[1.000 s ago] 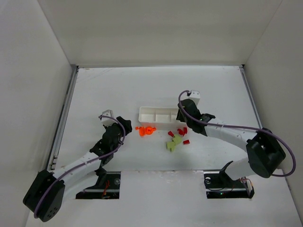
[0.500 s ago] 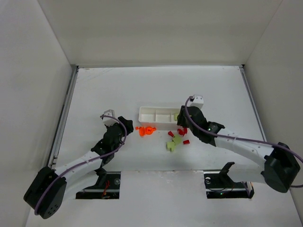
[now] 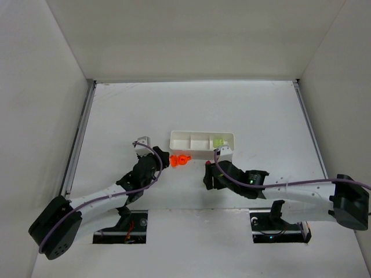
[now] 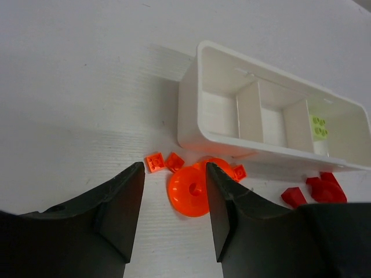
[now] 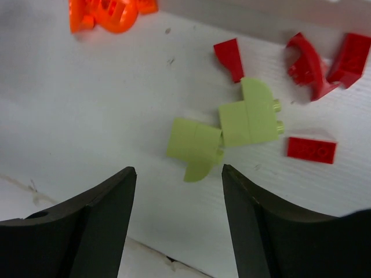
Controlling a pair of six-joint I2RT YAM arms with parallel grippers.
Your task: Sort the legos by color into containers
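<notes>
The rounded end of the nearer yellow-green lego is below, between the open fingers. My right gripper will move down next and close on that end of the lego.
The white tray [image 3: 184, 135] has three containers in a row, and one yellow-green lego [image 3: 218, 141] lies in the right one. My left gripper [image 4: 174, 168] is open just short of an orange disc lego [image 4: 191, 188] and small orange plates [image 4: 154, 161] beside the tray [image 4: 188, 116]. My right gripper [image 5: 178, 169] is open above the table, its tips just near of two yellow-green legos [image 5: 194, 145]. Several red legos [image 5: 230, 58] lie beyond them. In the top view the right gripper [image 3: 210, 174] hides those legos, and the left gripper [image 3: 161, 159] sits left of the orange legos [image 3: 180, 160].
White walls enclose the table on three sides. A metal rail [image 3: 78, 139] runs along the left edge. Both arm bases [image 3: 272, 223] sit at the near edge. Red legos [image 4: 326, 186] lie close against the tray's near wall.
My right gripper has opened and drawn back from the tray's right end to the legos nearer me; a yellow-green lego now lies in the right container. My left gripper has moved right toward the orange legos.
</notes>
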